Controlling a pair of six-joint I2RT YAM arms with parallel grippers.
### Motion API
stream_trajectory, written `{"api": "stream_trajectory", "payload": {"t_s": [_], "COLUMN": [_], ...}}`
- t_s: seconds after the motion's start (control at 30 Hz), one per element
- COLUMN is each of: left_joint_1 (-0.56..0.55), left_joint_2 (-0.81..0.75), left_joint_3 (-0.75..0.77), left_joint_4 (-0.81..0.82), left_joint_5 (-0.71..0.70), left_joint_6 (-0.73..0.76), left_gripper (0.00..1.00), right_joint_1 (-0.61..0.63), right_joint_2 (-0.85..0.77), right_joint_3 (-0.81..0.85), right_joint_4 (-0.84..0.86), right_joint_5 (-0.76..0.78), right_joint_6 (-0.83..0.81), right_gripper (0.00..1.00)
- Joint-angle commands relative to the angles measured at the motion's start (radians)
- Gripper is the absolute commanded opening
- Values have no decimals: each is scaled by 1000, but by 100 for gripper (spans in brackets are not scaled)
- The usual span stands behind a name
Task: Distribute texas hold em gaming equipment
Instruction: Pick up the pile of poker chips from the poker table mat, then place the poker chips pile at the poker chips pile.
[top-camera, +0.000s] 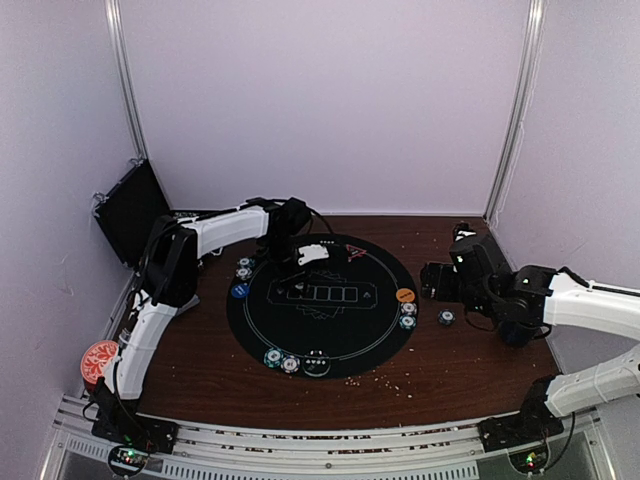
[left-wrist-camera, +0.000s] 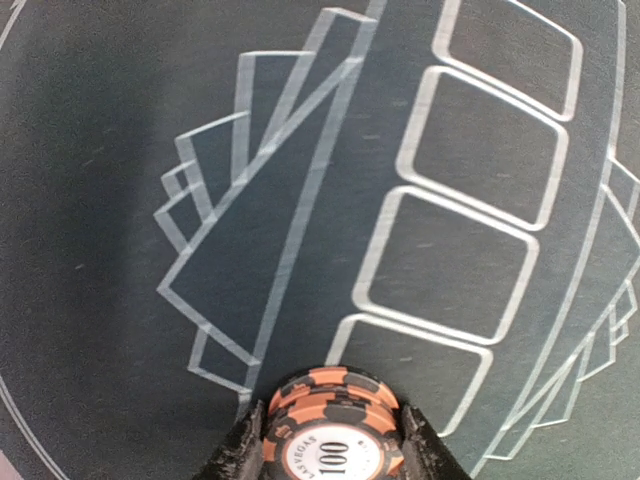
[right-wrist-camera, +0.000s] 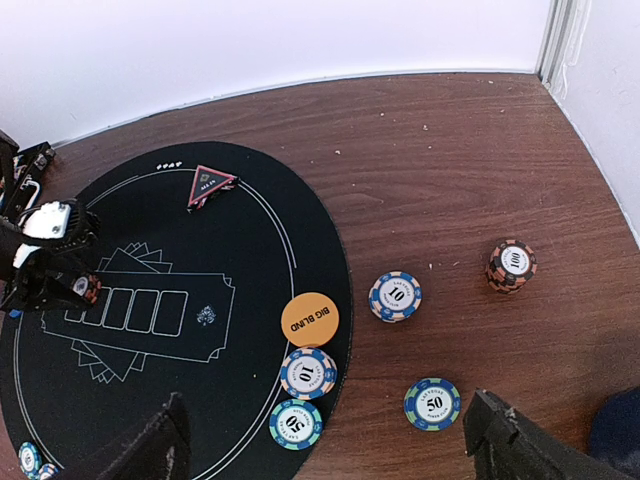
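Note:
Next, my left gripper should move outward to the orange-and-black chip near the far edge of the mat, up and slightly to the left in the top view. It will let go of the stack on top of that chip.
My left gripper is shut on a small stack of orange-and-black "100" chips, over the card outlines printed on the black mat. From above, that gripper sits at the mat's upper left. My right gripper is open, its fingers wide apart above the mat's right edge. Below it lie an orange Big Blind button, a blue "10" stack and a teal "50" chip. A red triangle marker rests at the mat's far edge.
On the bare wood lie a "10" stack, a "50" chip and a "100" stack. More chips and a blue button sit on the mat. A red-topped can stands far left, below a black box.

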Motion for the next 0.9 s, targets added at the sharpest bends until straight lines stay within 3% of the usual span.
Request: {"api": "stream_trajectory", "payload": {"t_s": [0.0, 0.87], "left_joint_1": [72, 202], "left_joint_2": [67, 56], "left_joint_3": [-2, 9], "left_joint_4": [72, 165], "left_joint_5": [-94, -226], "left_joint_6": [-40, -47], "left_gripper": [13, 13], "right_joint_1": [-5, -4], "right_joint_2": [-7, 1], "right_joint_3": [-14, -16], "right_joint_4": [14, 15], "right_joint_5": [25, 26], "right_joint_6": [2, 6], "right_gripper": [97, 97]}}
